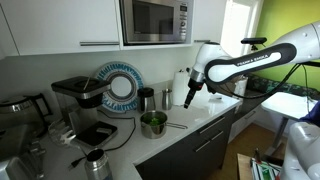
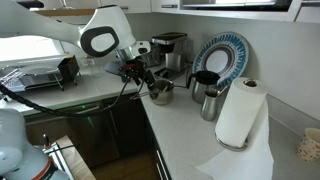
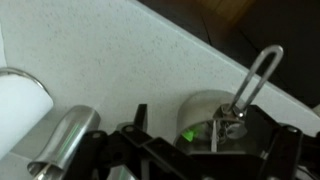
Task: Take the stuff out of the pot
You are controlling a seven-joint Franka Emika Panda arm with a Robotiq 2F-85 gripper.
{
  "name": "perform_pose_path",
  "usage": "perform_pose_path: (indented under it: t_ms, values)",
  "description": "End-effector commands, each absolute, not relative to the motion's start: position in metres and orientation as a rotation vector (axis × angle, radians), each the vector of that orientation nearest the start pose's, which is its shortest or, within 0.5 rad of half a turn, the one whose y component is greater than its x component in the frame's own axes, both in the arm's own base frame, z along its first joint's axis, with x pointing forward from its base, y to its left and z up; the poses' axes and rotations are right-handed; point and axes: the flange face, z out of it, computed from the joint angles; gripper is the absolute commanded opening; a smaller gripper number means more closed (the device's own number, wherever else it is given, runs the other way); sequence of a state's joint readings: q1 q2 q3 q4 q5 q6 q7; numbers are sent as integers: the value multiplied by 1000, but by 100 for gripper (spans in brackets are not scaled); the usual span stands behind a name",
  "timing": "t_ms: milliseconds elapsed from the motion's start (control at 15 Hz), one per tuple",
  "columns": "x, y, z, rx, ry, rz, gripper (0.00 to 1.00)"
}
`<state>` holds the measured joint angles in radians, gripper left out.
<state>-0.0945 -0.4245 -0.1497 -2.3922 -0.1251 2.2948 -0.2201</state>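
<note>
My gripper moves outward and down next, turning so its spread fingers straddle the pot's rim [image 1: 163,118] [image 3: 180,127] beside the green stuff, because that rim is clear of the looped handle.
The small shiny steel pot [image 1: 153,124] stands on the white counter, with a looped handle [image 3: 256,72] sticking up in the wrist view. A small greenish clump, the stuff [image 1: 155,119], lies inside it and shows as a green spot in the wrist view [image 3: 187,130]. The pot also shows in an exterior view [image 2: 160,92]. My gripper [image 1: 190,98] [image 2: 135,68] hangs above and to one side of the pot, apart from it. In the wrist view its dark fingers [image 3: 205,138] are spread with the pot [image 3: 200,108] between them, and it holds nothing.
A steel milk jug [image 2: 210,102] and a dark canister [image 1: 146,99] stand near the pot. A paper towel roll [image 2: 240,112], a blue-rimmed plate [image 1: 122,85], a coffee machine [image 1: 75,100] and a second steel jug [image 1: 97,162] are on the counter. A microwave [image 1: 155,20] hangs above.
</note>
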Motion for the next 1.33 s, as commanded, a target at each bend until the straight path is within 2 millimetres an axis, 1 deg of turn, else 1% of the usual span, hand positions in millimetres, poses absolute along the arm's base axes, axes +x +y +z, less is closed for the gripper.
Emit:
perform_pose_path:
  t_ms: [0, 67, 133, 267, 400, 467, 533, 600, 667, 800, 1000, 1067, 1267]
  values:
    - [478, -105, 508, -3226, 78, -655, 100]
    - [484, -110, 500, -3216, 151, -511, 100]
    - [463, -100, 512, -3214, 43, -613, 100]
    - [477, -105, 503, -3217, 100, -560, 100]
    - [484, -109, 499, -3221, 116, -543, 100]
    - [498, -109, 486, -3213, 261, -496, 100]
    - [506, -109, 478, -3203, 351, -472, 100]
    - [517, -106, 469, -3190, 422, -445, 100]
    - [523, -103, 462, -3174, 484, -422, 100]
    - [544, -100, 445, -3159, 585, -372, 100]
    - [569, -105, 424, -3141, 672, -272, 100]
    - [575, -107, 419, -3138, 688, -246, 100]
    - [593, -117, 402, -3069, 697, -147, 100]
